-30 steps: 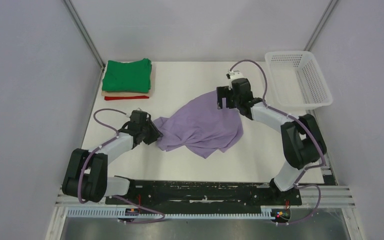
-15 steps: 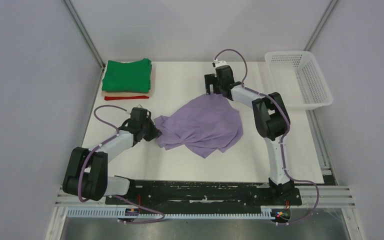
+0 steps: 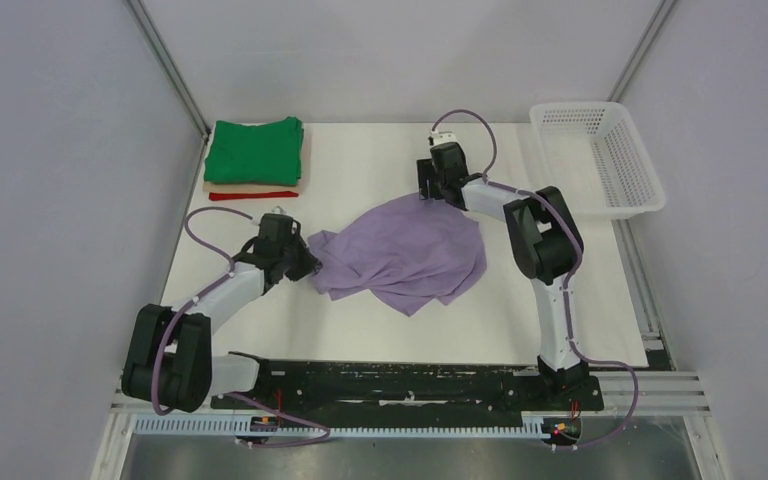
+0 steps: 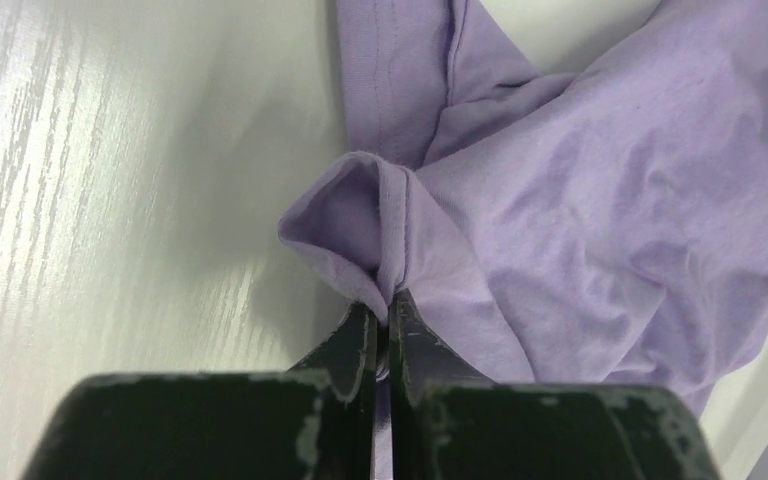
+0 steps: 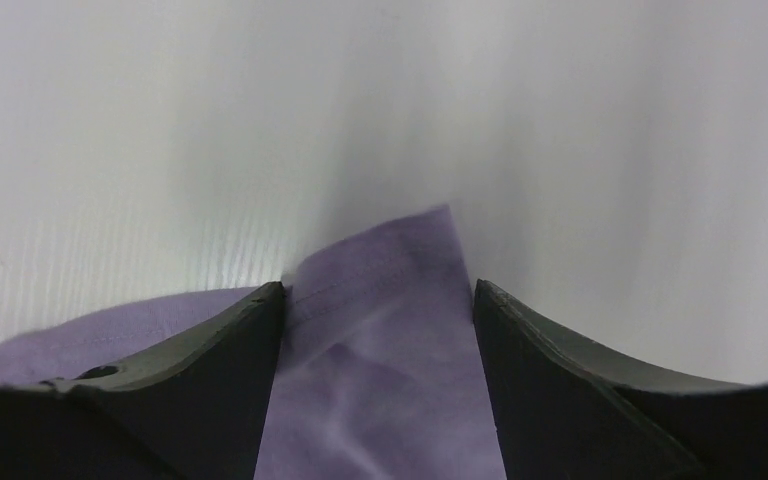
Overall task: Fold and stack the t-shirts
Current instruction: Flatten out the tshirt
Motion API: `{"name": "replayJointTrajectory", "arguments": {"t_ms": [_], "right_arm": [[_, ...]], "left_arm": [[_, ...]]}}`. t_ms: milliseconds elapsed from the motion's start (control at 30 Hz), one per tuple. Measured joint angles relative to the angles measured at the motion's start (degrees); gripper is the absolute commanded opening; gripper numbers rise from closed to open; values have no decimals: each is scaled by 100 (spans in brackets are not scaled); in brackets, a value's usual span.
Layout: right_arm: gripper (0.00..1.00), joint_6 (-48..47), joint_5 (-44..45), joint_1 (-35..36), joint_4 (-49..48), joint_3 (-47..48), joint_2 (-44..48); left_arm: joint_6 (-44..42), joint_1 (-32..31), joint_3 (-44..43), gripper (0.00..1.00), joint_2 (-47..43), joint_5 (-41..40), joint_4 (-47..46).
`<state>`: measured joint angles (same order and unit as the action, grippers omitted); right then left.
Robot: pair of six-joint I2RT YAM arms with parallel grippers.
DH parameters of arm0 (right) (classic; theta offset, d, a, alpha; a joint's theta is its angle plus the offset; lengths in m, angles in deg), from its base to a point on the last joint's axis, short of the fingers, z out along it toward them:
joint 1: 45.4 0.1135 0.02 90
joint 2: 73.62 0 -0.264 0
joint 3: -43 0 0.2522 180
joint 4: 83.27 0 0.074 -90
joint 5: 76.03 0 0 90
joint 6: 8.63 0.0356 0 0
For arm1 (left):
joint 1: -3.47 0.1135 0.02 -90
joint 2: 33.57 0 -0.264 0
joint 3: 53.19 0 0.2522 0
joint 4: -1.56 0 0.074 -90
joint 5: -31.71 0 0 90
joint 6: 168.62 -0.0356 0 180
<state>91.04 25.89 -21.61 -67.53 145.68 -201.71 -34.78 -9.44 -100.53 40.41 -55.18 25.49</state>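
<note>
I should lift my left gripper, swing it outward and let go of the hem while still high above the table, so that it drops onto the bare tabletop (image 3: 344, 151) beside the stack, because the shirt is crumpled.
The lavender t-shirt (image 3: 405, 255) lies crumpled in the middle of the white table. My left gripper (image 3: 310, 268) is at its left edge, shut on a pinched fold of the hem (image 4: 385, 305). My right gripper (image 3: 430, 192) is at the shirt's far corner. Its jaws stand open, with a pointed tip of the lavender cloth (image 5: 380, 380) lying flat between the fingers (image 5: 210, 340). A stack of folded shirts sits at the far left: green (image 3: 255, 150) on top, tan (image 3: 255, 186) below it, red (image 3: 250, 196) at the bottom.
A white mesh basket (image 3: 580, 106) stands at the far right corner. Grey walls enclose the table on three sides. Bare white tabletop (image 3: 360, 160) lies between the stack and the right gripper.
My right arm swung left and toward the far side, bringing its open gripper down to the shirt's far corner; that corner has stayed about where it was. My left gripper has barely moved.
</note>
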Motion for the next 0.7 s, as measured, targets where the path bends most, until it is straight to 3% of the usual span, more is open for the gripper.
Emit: {"name": "replayJointTrajectory", "arguments": {"t_ms": [100,233,267,500,700], "right_arm": [[53,125,-24,0,-149,-391,229],[8,343,-109,-13,-374,-855,494],[2,385,-142,-20,-428,-920,527],[0,367,-177,-26,-455,-1198,872],[0,39,-131,-9,-437,-1576,2573]], "left_arm": [[-55,0,-59,2,-52,-48,68],[-70,0,-101,2,-92,-70,87],[-70,0,-114,2,-111,-85,92],[-133,-9,-437,2,-457,-195,273],[-175,-11,-1025,2,-1375,-428,424]]}}
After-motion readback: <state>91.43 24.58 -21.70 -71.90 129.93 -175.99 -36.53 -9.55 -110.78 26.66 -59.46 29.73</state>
